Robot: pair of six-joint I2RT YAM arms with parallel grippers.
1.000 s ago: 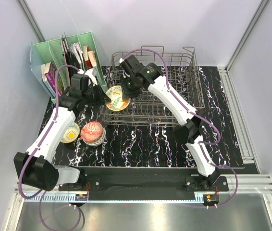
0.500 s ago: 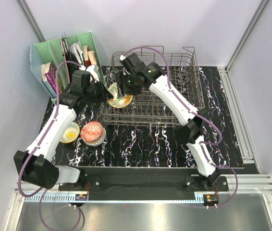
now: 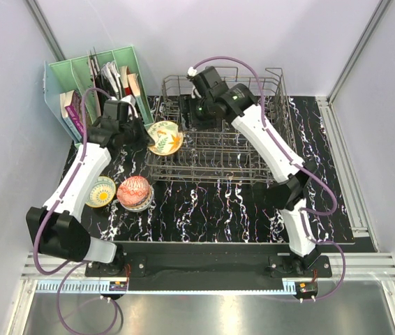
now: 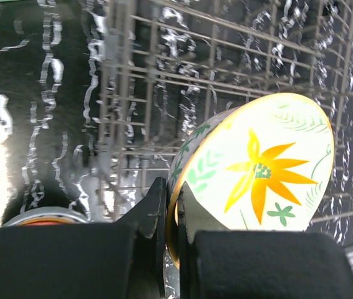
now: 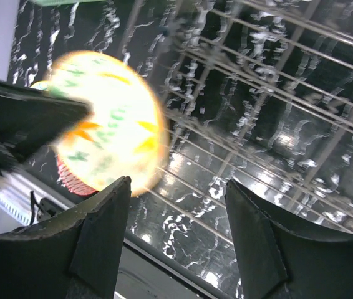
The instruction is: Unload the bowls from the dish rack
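Next, the left gripper moves back and to its left in the top view, then goes down into the empty tan-yellow bowl [image 3: 101, 192] below it and lets go.
A floral cream bowl [image 3: 165, 137] with an orange flower hangs tilted at the left end of the grey wire dish rack [image 3: 220, 175]. My left gripper [image 3: 144, 132] is shut on its rim. In the left wrist view the two fingers pinch the edge of the bowl [image 4: 257, 168], with the left gripper [image 4: 175, 194] clamped tight. My right gripper [image 3: 198, 116] stands open over the rack, apart from the bowl. Between the open right gripper [image 5: 176, 187] fingers I see only the rack's wires [image 5: 276, 81]; the bowl [image 5: 108, 134] lies blurred to the left.
A red-pink patterned bowl [image 3: 135, 192] and a tan-yellow bowl [image 3: 102, 191] sit on the black marbled table in front of the rack's left end. A green file holder [image 3: 93, 84] with books stands at the back left.
My right gripper has opened, let go of the floral bowl and pulled back to the right over the rack. The left gripper keeps the bowl and has tipped it up a little.
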